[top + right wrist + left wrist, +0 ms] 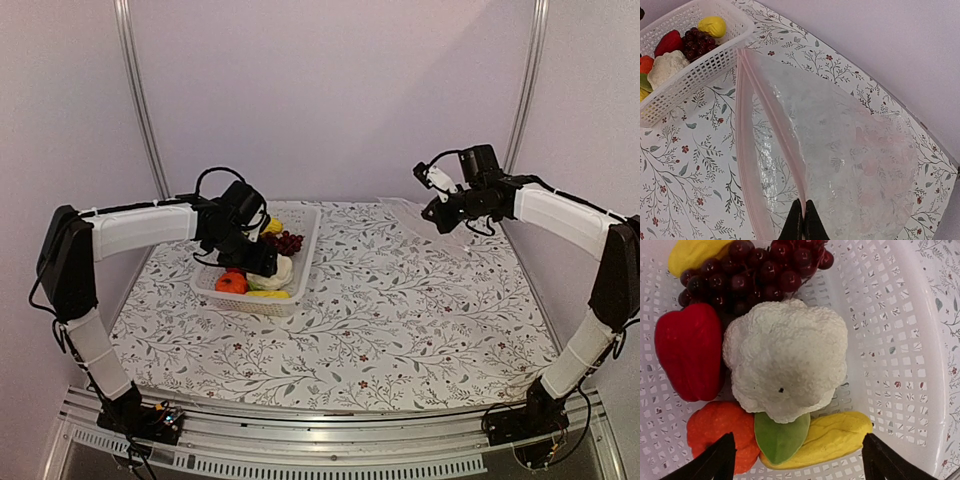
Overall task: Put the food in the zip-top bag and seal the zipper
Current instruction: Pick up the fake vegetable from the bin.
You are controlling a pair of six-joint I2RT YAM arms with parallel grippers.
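The red pepper [235, 270] [687, 350] lies uncovered, below my left gripper and to its left in the top view. I will move that way and go down around it.
The food lies in a white slotted basket [900, 340]: a white cauliflower [787, 357], a red pepper [687, 350], dark red grapes [755, 270], a yellow lemon [690, 252], an orange tomato [715, 432] and yellow corn [840, 435] with a green leaf. My left gripper [800, 462] is open just above the corn and cauliflower, its fingers apart on either side and holding nothing. My right gripper [804, 222] is shut on the upper zipper strip [772, 112] of the clear zip-top bag [855, 155] and holds it raised. The lower strip [744, 150] lies on the table, so the mouth gapes towards the basket.
The basket [303, 262] stands at the back left of the flowered tablecloth, with my left gripper [263, 266] above it. My right gripper [437, 217] is at the back right, near the wall and a metal upright. The basket [695, 75] lies close to the bag's mouth.
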